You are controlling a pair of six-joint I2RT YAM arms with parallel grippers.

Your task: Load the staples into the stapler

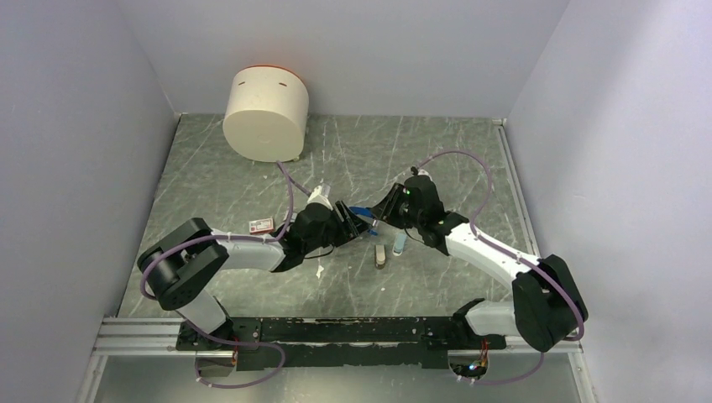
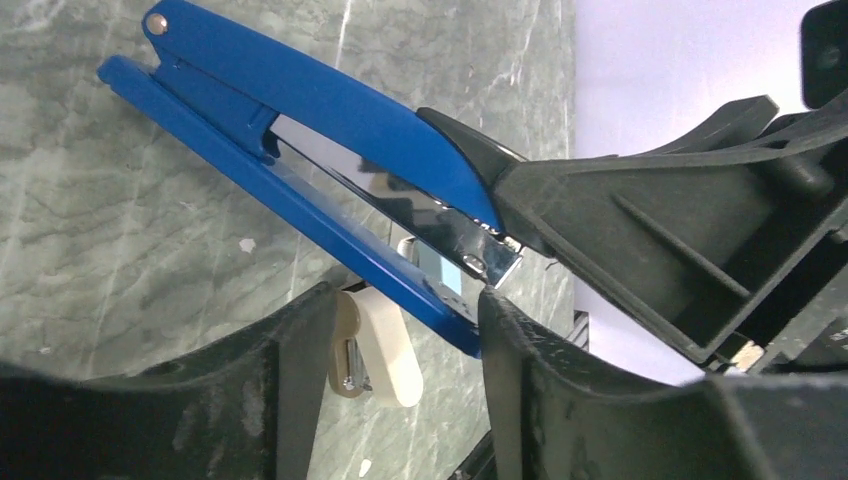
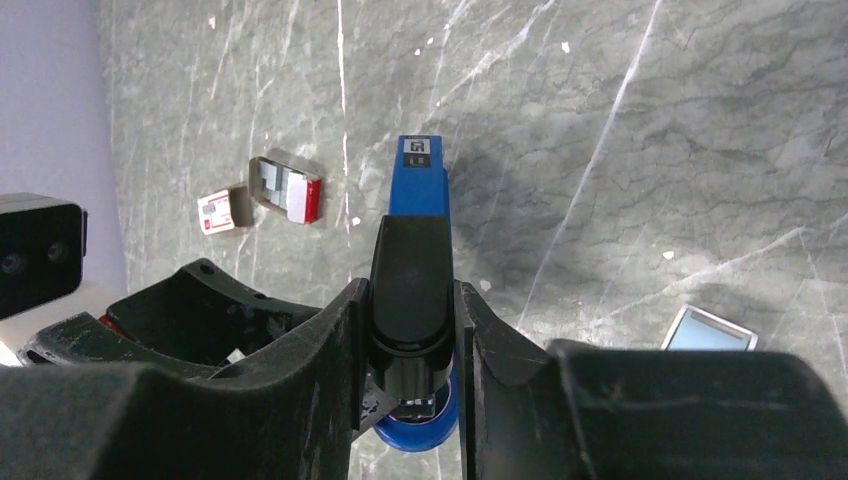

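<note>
The right gripper will swing outward with the blue top arm past the stapler's hinge end and release it, because the arm covers the silver channel.
The blue stapler (image 1: 361, 211) is held off the table between both grippers. My right gripper (image 3: 410, 292) is shut on the black front end of its blue top arm (image 3: 410, 270), and the blue body (image 3: 420, 190) points away from it. In the left wrist view the stapler (image 2: 300, 100) slants down with its silver channel (image 2: 420, 215) showing. My left gripper (image 2: 405, 300) is open, and the blue base tip (image 2: 455, 325) lies against its right finger (image 2: 530, 380). The red staples box (image 1: 262, 224) lies on the table to the left, its tray (image 3: 285, 190) slid out beside a small red-and-white piece (image 3: 215, 212).
A tan oblong piece (image 1: 380, 254) and a pale-blue one (image 1: 400, 243) lie on the table just in front of the grippers; the tan one (image 2: 385, 345) shows between my left fingers. A large cream cylinder (image 1: 266, 113) stands at the back left. Walls enclose three sides.
</note>
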